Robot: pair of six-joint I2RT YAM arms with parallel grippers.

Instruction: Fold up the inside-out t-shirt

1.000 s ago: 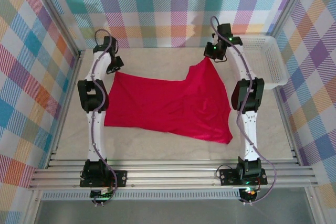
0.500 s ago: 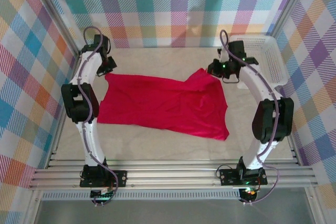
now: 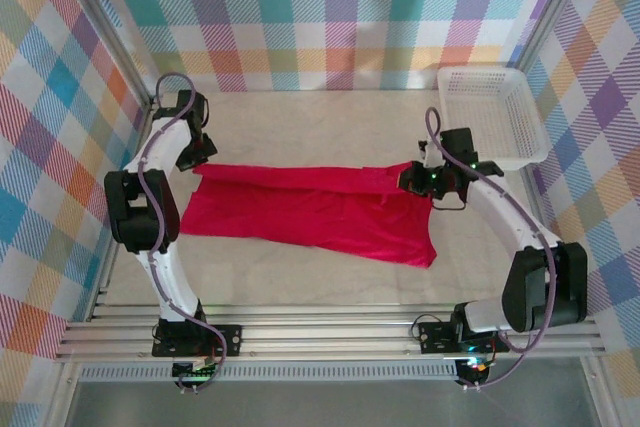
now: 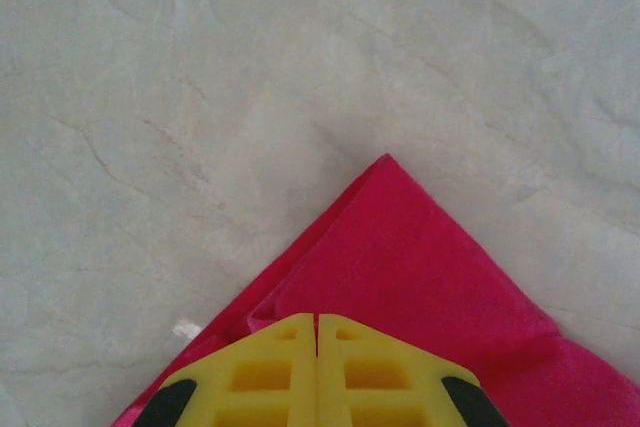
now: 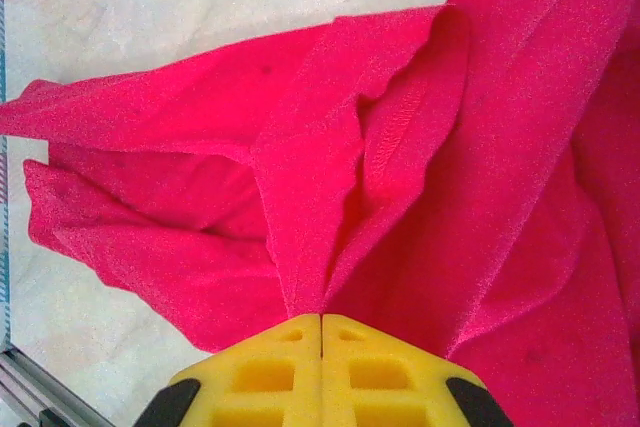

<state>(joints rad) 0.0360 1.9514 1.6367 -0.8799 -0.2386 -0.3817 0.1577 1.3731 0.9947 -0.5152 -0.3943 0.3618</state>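
I need to move my right gripper back toward my base and down onto the shirt's near part and release the fold there, as the folded part leaves that cloth uncovered.
The bright red inside-out t-shirt point(image 3: 310, 209) lies across the middle of the table, its far edge folded toward the near side into a long band. My left gripper point(image 3: 197, 163) is shut on the shirt's far left corner point(image 4: 400, 247); a small white tag point(image 4: 185, 329) peeks out beside it. My right gripper point(image 3: 412, 179) is shut on a bunched fold of the shirt point(image 5: 330, 247) at its far right corner, cloth fanning out from the yellow fingertips.
A white plastic mesh basket point(image 3: 490, 112) stands at the back right, just beyond the right arm. The pale table top point(image 3: 300, 117) is bare behind the shirt and along the near edge. Checked walls close in the sides.
Both grippers have pulled the shirt's far edge toward the near side. The right corner is still raised, and the shirt is a narrower folded band.
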